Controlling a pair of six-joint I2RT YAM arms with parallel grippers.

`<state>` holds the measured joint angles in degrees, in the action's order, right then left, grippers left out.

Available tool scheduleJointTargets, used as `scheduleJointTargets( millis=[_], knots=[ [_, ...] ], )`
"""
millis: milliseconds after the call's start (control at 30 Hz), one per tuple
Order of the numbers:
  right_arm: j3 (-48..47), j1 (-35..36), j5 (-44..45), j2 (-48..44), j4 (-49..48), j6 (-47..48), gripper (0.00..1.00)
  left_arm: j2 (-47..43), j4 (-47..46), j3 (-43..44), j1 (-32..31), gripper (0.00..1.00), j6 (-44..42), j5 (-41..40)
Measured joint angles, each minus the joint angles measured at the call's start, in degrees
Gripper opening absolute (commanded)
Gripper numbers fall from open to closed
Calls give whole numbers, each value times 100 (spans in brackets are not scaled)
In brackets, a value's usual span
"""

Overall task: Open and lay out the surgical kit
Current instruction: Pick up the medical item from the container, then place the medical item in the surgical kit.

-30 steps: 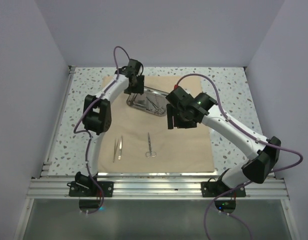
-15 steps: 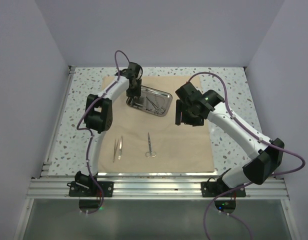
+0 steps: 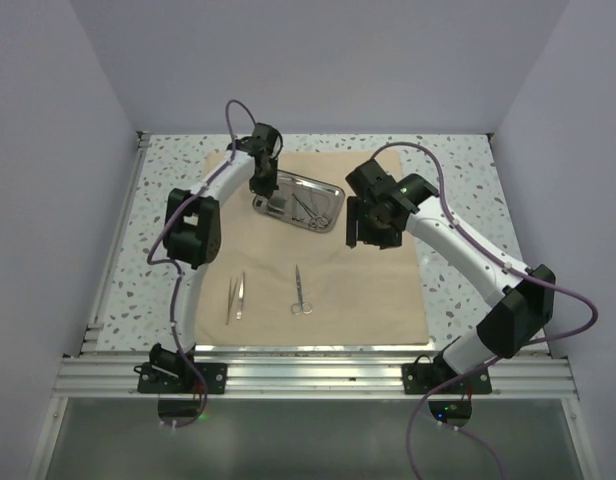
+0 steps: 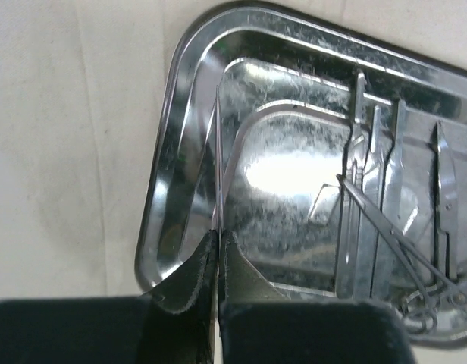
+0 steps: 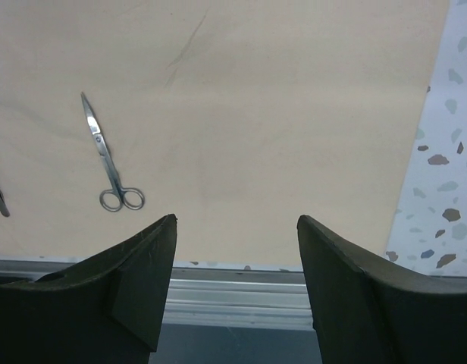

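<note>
My right gripper needs to move across and down onto the tray's slim silver instrument next, because the instrument is below it and to its left in the top view.
The beige cloth wrap (image 3: 373,290) lies spread flat on the table. On its far part sits the steel tray (image 3: 326,190), with several slim silver instruments (image 4: 377,197) lying along its right side. My left gripper (image 3: 269,190) reaches into the tray's left end (image 4: 161,189). It (image 4: 217,239) is shut on a slim silver instrument (image 4: 217,152) that sticks out straight ahead of the pads. Tweezers (image 3: 235,297) and scissors (image 3: 301,291) lie on the near cloth. My right gripper (image 3: 366,236) hovers open to the right of the tray, and it (image 5: 236,220) holds nothing above the cloth (image 5: 279,114).
Speckled tabletop (image 3: 468,170) surrounds the cloth. A metal rail (image 3: 308,352) runs along the near edge, also seen as the rail (image 5: 233,292) below my right fingers. Grey walls close in the left, right and back. The scissors (image 5: 108,163) lie left of my right gripper.
My left gripper has closed on the slim instrument in the tray's left end. My right gripper has kept to the tray's right side, staying open.
</note>
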<state>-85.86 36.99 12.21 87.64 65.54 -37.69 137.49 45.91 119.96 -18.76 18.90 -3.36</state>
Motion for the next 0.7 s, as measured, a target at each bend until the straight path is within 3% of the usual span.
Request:
scheduleJointTargets(
  millis=[133,333,433,567,667,700],
  knots=[
    [-247,-4,-46,289,-72,114,68,-772,74,-614,0,0,42,7],
    [-1198,-55,-140,1202,-190,354,66,-3276,-114,-2872,-20,0,282,31],
    [-2151,-96,-157,2002,-269,509,66,-4481,-339,-4131,-90,0,468,55],
    [-3768,-140,-181,3195,-374,706,66,-5252,-378,-5451,-192,0,717,166],
    [-4927,-151,-251,4103,-568,826,66,-5515,-393,-6308,-227,24,903,280],
    [-5093,-157,-275,4315,-629,848,65,-5584,-407,-6555,-229,40,962,302]
  ],
)
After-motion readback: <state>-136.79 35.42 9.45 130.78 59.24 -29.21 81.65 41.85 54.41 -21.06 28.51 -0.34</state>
